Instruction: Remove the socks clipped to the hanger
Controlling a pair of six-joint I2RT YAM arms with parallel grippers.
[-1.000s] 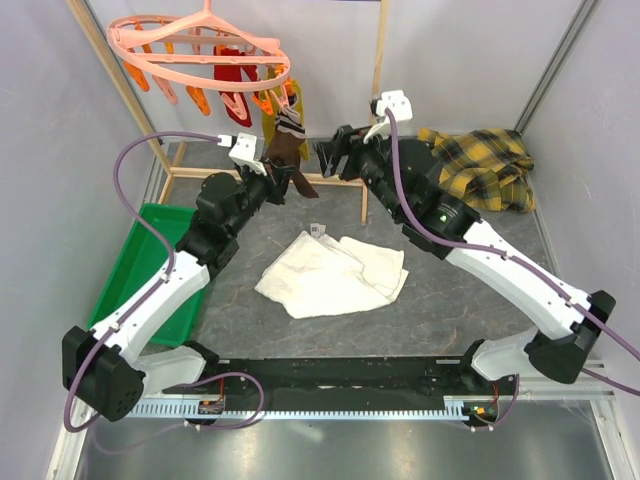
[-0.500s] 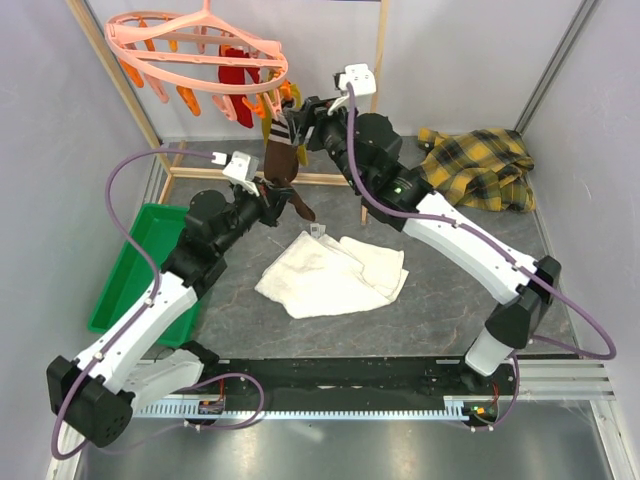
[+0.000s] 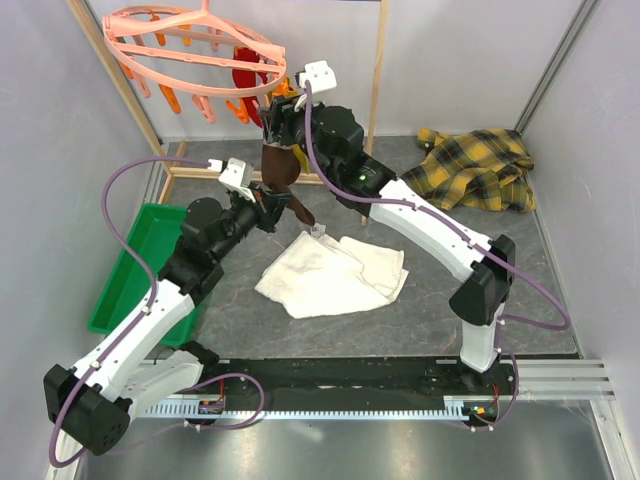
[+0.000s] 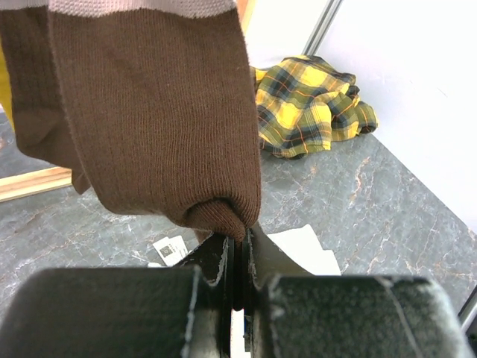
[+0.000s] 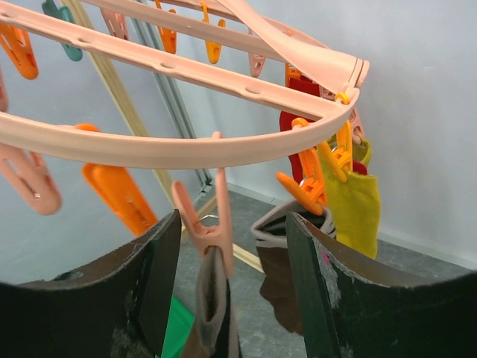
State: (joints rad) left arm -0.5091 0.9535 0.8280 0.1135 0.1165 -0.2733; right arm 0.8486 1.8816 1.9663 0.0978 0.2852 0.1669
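Observation:
My left gripper will next move down and to the left in the top view and let go of the brown sock over the green bin (image 3: 159, 238), because that bin is empty.
The salmon-pink hanger (image 3: 190, 45) hangs at the top left. A dark brown sock (image 3: 280, 165) hangs from it, and a red sock (image 3: 245, 80) shows behind. My left gripper (image 3: 272, 207) is shut on the brown sock's toe (image 4: 216, 212); its jaws (image 4: 238, 242) pinch the fabric from below. My right gripper (image 3: 280, 115) is up at the ring's rim. It is open (image 5: 232, 224), with a pink clip (image 5: 205, 224) holding a brown sock's cuff (image 5: 212, 298) between its fingers. Another brown sock (image 5: 279, 268), a mustard yellow sock (image 5: 350, 205) and a red sock (image 5: 298, 112) hang just beyond.
A white towel (image 3: 330, 272) lies mid-table. A yellow-black plaid shirt (image 3: 480, 165) is at the back right and shows in the left wrist view (image 4: 313, 104). A green bin (image 3: 140, 260) sits at the left. The wooden rack (image 3: 378, 60) carries the hanger.
My right arm has swung up and left to the hanger's rim, around the clip. My left gripper has kept hold of the brown sock's toe and drifted slightly left. The hanger has swung a little.

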